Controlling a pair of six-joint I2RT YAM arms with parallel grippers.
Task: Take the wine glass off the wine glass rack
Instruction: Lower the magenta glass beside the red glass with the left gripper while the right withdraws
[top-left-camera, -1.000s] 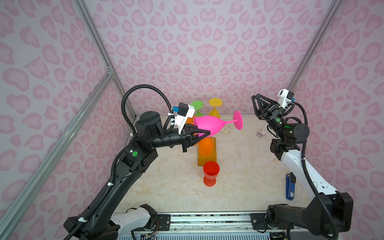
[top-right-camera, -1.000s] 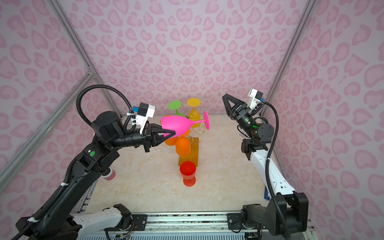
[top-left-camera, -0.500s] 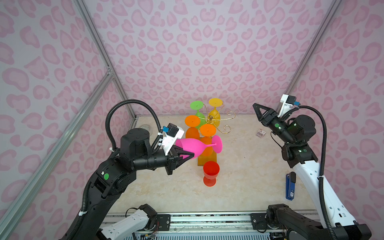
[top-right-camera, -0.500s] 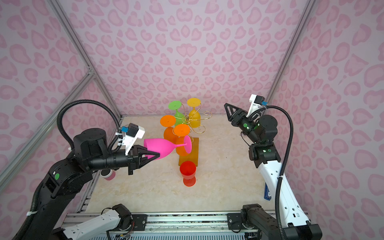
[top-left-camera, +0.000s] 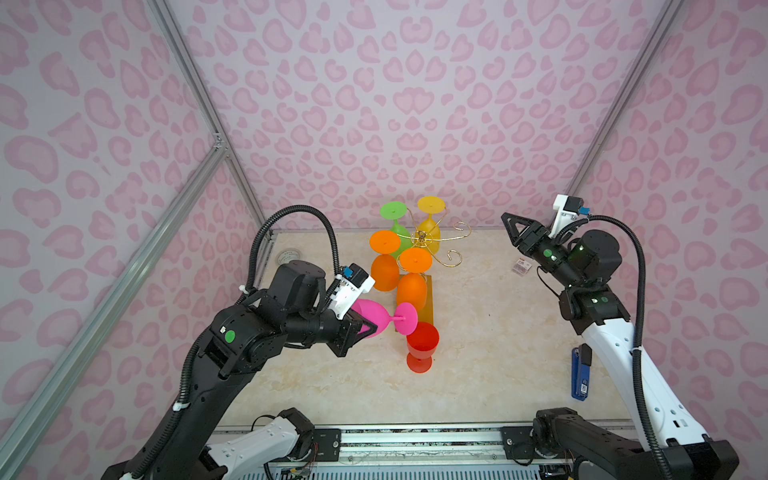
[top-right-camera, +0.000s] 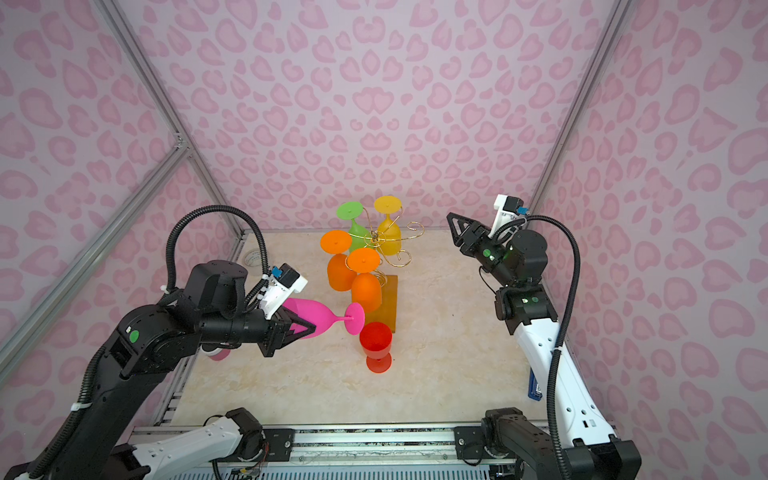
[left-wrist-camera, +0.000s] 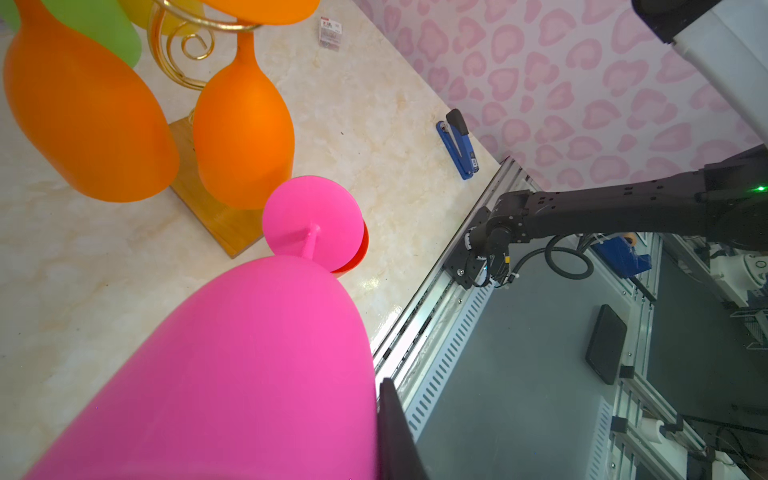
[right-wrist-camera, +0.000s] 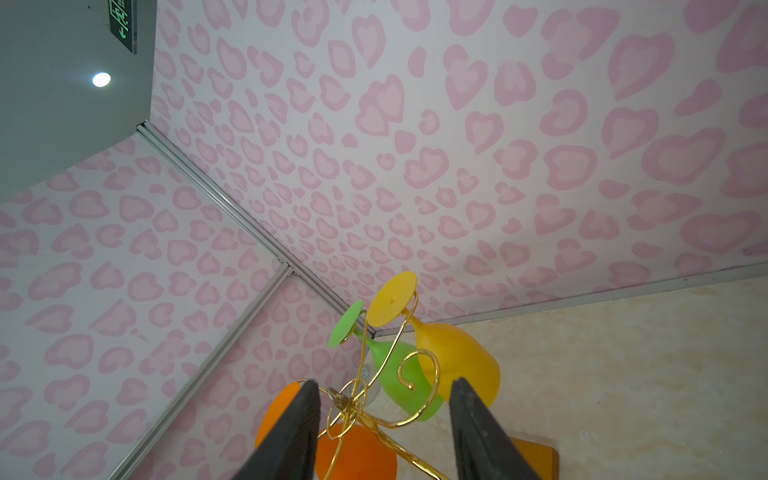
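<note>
I need to tip my left gripper down, set the base of the glass on the empty tabletop (top-left-camera: 376, 365) next to the red glass, and then let go of it, because that spot is below the gripper.
The pink wine glass (top-left-camera: 370, 311) (top-right-camera: 311, 316) lies on its side in the air, off the rack, with its foot pointing at the red glass. My left gripper (top-left-camera: 365, 325) (top-right-camera: 305, 326) is shut on its bowl, which fills the lower left of the left wrist view (left-wrist-camera: 257, 374). The gold wire wine glass rack (top-left-camera: 422, 237) (top-right-camera: 376, 237) (right-wrist-camera: 353, 407) stands at the back on its wooden base (left-wrist-camera: 212, 212), with two orange, one green and one yellow glass hanging upside down. My right gripper (top-left-camera: 505, 217) (top-right-camera: 451, 216) (right-wrist-camera: 384, 381) is open and empty, raised to the right of the rack.
A red glass (top-left-camera: 422, 345) (top-right-camera: 376, 345) stands upright just in front of the rack base, close under the pink glass's foot. A blue stapler (top-left-camera: 579, 374) (left-wrist-camera: 457, 145) lies near the right wall. A small packet (top-left-camera: 521, 266) lies at the back right.
My left arm has carried the pink glass down and forward, away from the rack arms, to beside the red glass. The right arm has moved down, its jaws slightly wider.
</note>
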